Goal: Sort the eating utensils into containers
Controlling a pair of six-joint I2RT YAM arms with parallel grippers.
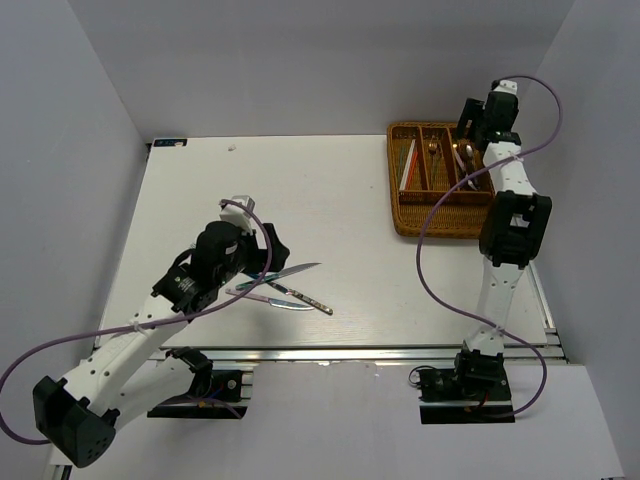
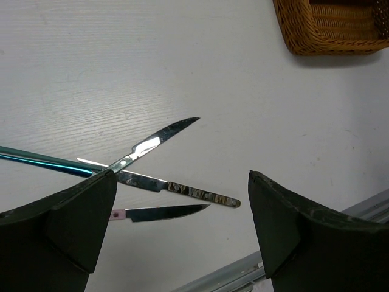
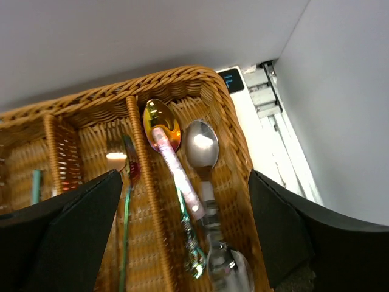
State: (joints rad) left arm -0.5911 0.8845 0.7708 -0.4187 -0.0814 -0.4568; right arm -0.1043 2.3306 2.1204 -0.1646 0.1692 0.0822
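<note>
The handle joint of the uppermost knife [image 1: 275, 278] [image 2: 130, 157] is below the left gripper, and that knife lies across the patterned one, so the left gripper will go down and turn onto the joint next.
Four knives lie crossed on the white table. Two have teal handles [image 2: 155, 141] [image 1: 285, 274], one a patterned handle [image 2: 197, 194] [image 1: 308, 299], and one a pink handle [image 2: 163, 212]. My left gripper [image 2: 182, 228] [image 1: 275, 250] is open and empty, hovering just above and left of them. The brown wicker tray [image 1: 440, 228] [image 3: 182, 76] stands at the far right. My right gripper [image 3: 182, 234] [image 1: 478, 125] is open and empty above its right slot. That slot holds a copper-gold spoon [image 3: 161, 125], a silver spoon [image 3: 200, 145] and a pink-handled piece [image 3: 177, 176].
A fork [image 3: 129, 167] lies in the tray's middle slot and red and white chopsticks [image 1: 408, 165] in its left slot. A corner of the tray [image 2: 328, 27] shows in the left wrist view. Grey walls close in the table; a metal rail [image 1: 350, 353] runs along its near edge.
</note>
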